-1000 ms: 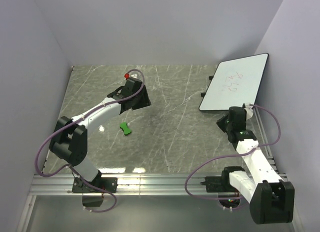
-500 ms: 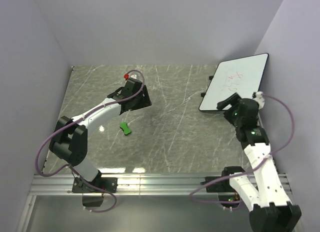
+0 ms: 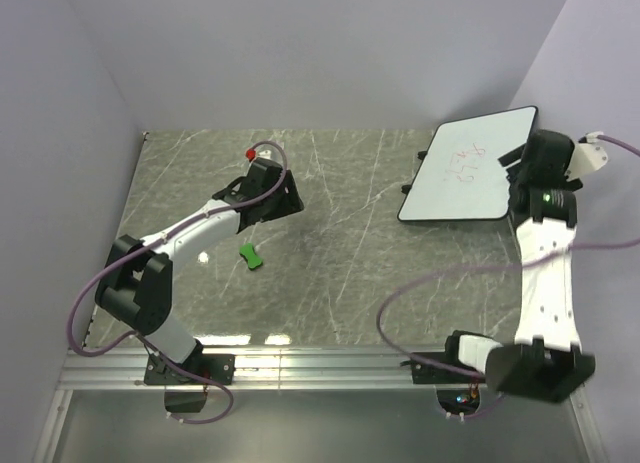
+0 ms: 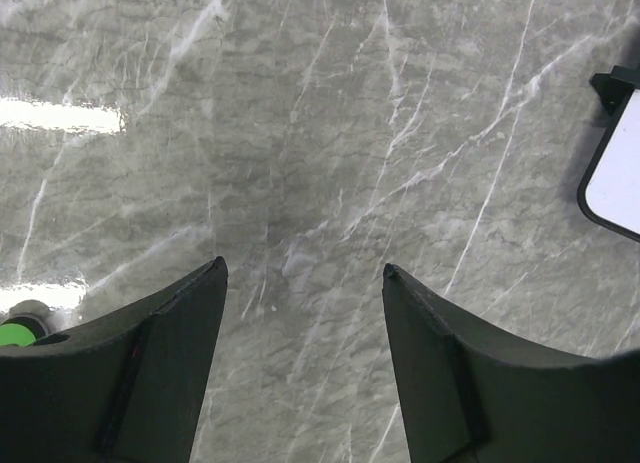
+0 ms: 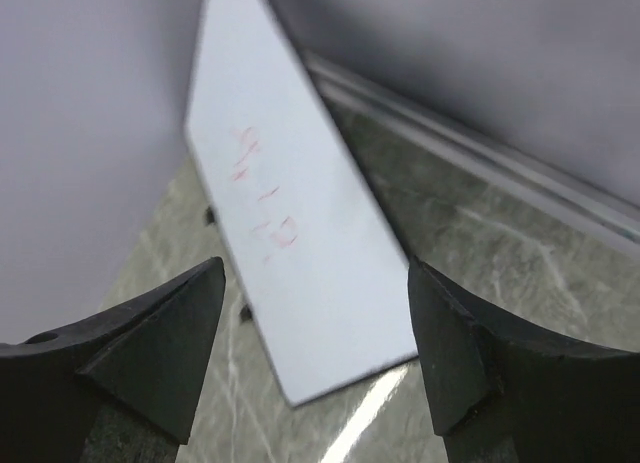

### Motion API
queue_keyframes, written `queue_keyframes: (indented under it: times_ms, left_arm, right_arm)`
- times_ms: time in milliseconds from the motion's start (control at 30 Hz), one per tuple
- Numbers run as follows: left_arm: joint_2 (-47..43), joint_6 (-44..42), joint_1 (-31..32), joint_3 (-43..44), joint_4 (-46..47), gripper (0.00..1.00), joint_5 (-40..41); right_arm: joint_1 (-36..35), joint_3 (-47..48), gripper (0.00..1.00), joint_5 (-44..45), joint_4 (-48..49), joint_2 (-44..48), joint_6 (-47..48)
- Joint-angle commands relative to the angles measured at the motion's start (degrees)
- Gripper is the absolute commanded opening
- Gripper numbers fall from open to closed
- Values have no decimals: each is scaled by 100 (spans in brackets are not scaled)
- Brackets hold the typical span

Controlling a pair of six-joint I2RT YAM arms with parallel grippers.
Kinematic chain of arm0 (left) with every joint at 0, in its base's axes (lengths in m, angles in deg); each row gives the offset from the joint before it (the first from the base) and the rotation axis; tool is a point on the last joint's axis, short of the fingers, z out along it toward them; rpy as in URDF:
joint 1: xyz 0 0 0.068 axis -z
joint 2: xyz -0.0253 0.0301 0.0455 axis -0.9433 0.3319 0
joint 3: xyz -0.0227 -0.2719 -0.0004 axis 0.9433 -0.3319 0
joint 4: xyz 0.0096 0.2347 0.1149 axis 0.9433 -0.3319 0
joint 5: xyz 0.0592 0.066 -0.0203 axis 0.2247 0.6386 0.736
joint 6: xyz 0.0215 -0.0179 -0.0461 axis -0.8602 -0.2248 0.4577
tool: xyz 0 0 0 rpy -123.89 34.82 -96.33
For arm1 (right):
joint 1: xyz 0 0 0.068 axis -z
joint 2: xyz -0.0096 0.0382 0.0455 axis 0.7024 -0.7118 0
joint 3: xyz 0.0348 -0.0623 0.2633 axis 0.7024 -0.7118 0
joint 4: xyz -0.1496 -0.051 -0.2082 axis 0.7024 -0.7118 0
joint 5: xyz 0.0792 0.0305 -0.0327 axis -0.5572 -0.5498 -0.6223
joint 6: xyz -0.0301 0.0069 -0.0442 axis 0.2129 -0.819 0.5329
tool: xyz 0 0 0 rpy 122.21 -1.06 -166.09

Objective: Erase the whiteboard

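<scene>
Next, my right gripper moves down with open fingers astride the whiteboard's black edge by the wall [image 3: 511, 189] [image 5: 350, 158]. It then closes there, as that edge lies just below my fingers.
The whiteboard [image 3: 465, 168] lies at the table's far right with faint red scribbles; it also shows in the right wrist view [image 5: 290, 243], and one corner shows in the left wrist view [image 4: 620, 173]. My right gripper [image 3: 518, 165] hovers over the board's right edge, open, with nothing between its fingers [image 5: 315, 268]. The small green eraser [image 3: 251, 255] lies on the table left of centre. My left gripper [image 3: 288, 201] hangs above the table behind and to the right of the eraser. It is open and empty [image 4: 305, 268], and a green sliver [image 4: 12, 334] shows at its left finger.
The grey marble table [image 3: 340, 283] is walled in on three sides; the right wall stands close behind the whiteboard. A small red object [image 3: 251, 153] sits beside the left wrist. A metal rail [image 3: 320, 363] runs along the near edge.
The right arm has swung from below the whiteboard up to its right edge, and its jaws have gone from shut to open. The left arm has barely moved.
</scene>
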Motion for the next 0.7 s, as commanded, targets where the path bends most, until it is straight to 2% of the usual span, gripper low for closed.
queue_keyframes:
  times_ms: [0,167,333,467,667]
  left_arm:
    - [-317,89,-3,-69,276,70,-95]
    - [-510,11,6,-122,223,72,-165]
    - [-686,-25,6,-280,223,73,-16]
    - [-625,-34,6,-316,276,73,2]
    - [-502,-33,6,-377,425,72,20]
  right_arm:
    - [622,499,80,-282,-252,-755,-366]
    - [1088,957,80,-518,-200,-1722,-270]
    - [1291,545,79,-1073,634,-1803,89]
    - [1352,387,79,-1143,828,-1926,126]
    - [1440,-299,79,-1996,1882,-1899,47]
